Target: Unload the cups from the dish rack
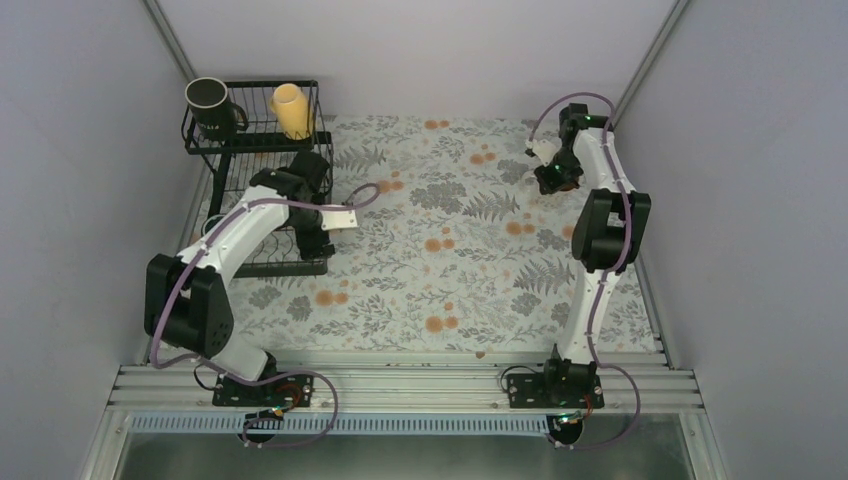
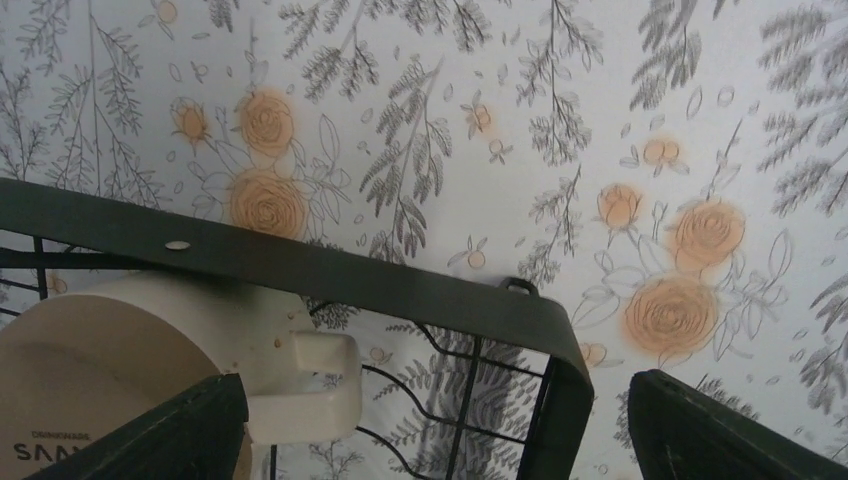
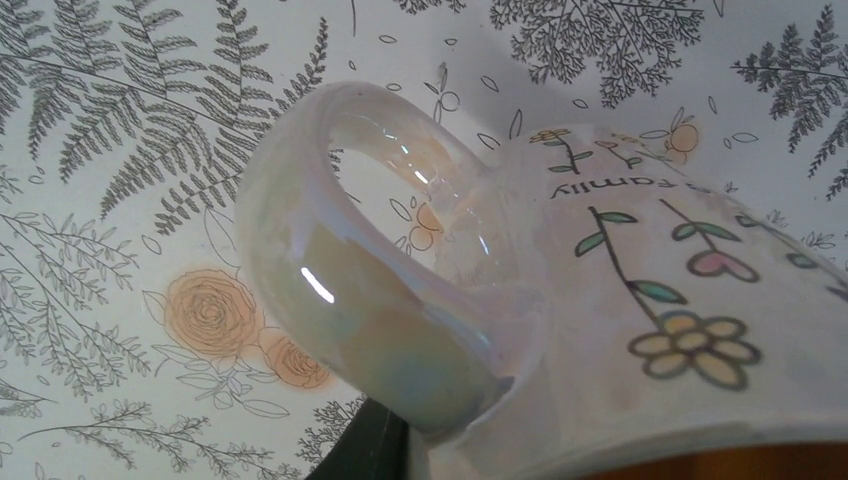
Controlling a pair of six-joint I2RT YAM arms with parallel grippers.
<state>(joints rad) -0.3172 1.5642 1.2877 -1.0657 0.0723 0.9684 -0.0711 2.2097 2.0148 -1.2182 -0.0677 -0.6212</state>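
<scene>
The rack's rim (image 2: 400, 285) is between my left gripper's fingers, so I will turn that gripper and lower it toward the left in its wrist view onto the cream mug's handle (image 2: 346, 384).
The black wire dish rack (image 1: 300, 268) stands at the far left. On its upper shelf are a black mug (image 1: 208, 102) and a pale yellow mug (image 1: 291, 109). My left gripper (image 1: 318, 238) hovers open over the rack's lower tier; in the left wrist view its jaws (image 2: 440, 440) straddle the rack's corner rim (image 2: 400, 285), with the cream mug (image 2: 120, 350) beside the left finger. My right gripper (image 1: 553, 178) at the far right is shut on a pearly floral cup with orange inside (image 3: 620, 300), held just above the mat. One dark finger (image 3: 372, 450) shows under its handle.
A floral mat (image 1: 450, 250) covers the table between the arms. Grey walls close in on both sides and the back. A metal rail (image 1: 400, 385) runs along the near edge at the arm bases.
</scene>
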